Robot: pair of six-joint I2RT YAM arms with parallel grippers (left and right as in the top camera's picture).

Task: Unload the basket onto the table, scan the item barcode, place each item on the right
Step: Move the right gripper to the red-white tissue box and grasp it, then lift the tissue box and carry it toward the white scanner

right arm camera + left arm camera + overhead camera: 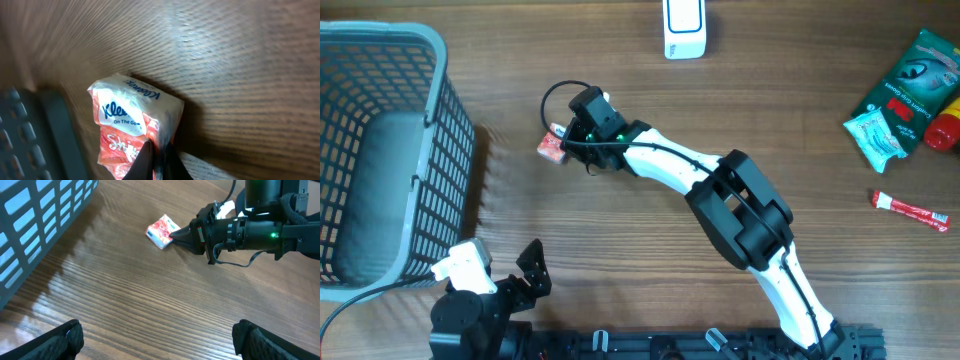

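Next, my right gripper raises the pack and carries it to the scanner's near end (pixel 687 47). That end lies outward of my right gripper, toward the right in the overhead view.
The item is a small red-and-white Kleenex tissue pack (pixel 552 146) (pixel 161 231) (pixel 131 117), left of the table's middle. My right gripper (pixel 564 142) (pixel 176 236) (pixel 156 159) is shut, its black fingertips pinching the pack's near edge. Whether the pack rests on the wood or is just off it I cannot tell. No barcode shows on the visible faces. A white scanner (pixel 684 28) stands at the far edge of the table. My left gripper (pixel 505 268) (pixel 159 339) hovers open near the front edge, nothing between its fingers.
A grey mesh basket (pixel 440 110) (pixel 45 210) fills the left side. At the far right lie a green packet (pixel 908 88), a red bottle (pixel 945 130) and a thin red stick pack (pixel 910 207).
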